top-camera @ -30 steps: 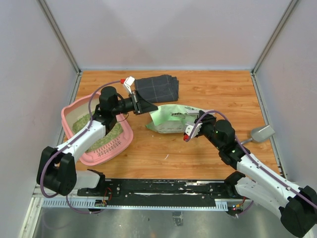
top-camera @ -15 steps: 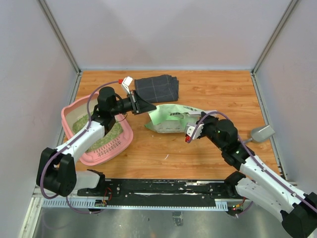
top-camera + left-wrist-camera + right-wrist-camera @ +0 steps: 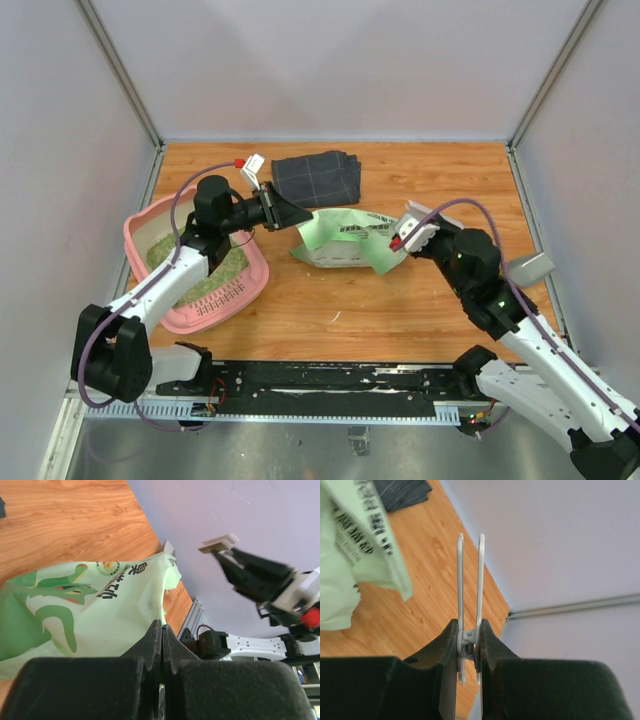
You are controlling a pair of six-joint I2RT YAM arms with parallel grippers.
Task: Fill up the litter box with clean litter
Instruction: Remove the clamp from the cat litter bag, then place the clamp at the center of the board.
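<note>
I will swing my right gripper away from the bag [image 3: 345,238] next, tilt it downward and lower the white spring clip to the table, where the wood is bare.
The pink litter box [image 3: 143,222] sits at the left with greenish-tan clean litter [image 3: 222,275] in it. A green-and-white bag [image 3: 345,238] lies mid-table, and it fills the left wrist view too [image 3: 75,610]. My left gripper [image 3: 298,214] [image 3: 162,628] is shut at the bag's raised left corner and appears to pinch its edge. My right gripper [image 3: 415,220] [image 3: 469,639] hovers off the bag's right end, shut on a white spring clip [image 3: 470,580] [image 3: 219,542]. The clip's arms are squeezed parallel with nothing between them.
A dark grey folded cloth [image 3: 318,178] lies at the back behind the bag. A grey metal scoop [image 3: 530,268] rests near the right wall, behind my right arm. Walls close in the table on three sides.
My right gripper has risen and swung back-right, away from the bag's front edge, carrying the clip. Its jaws closed further. The left gripper drew back slightly to the left.
</note>
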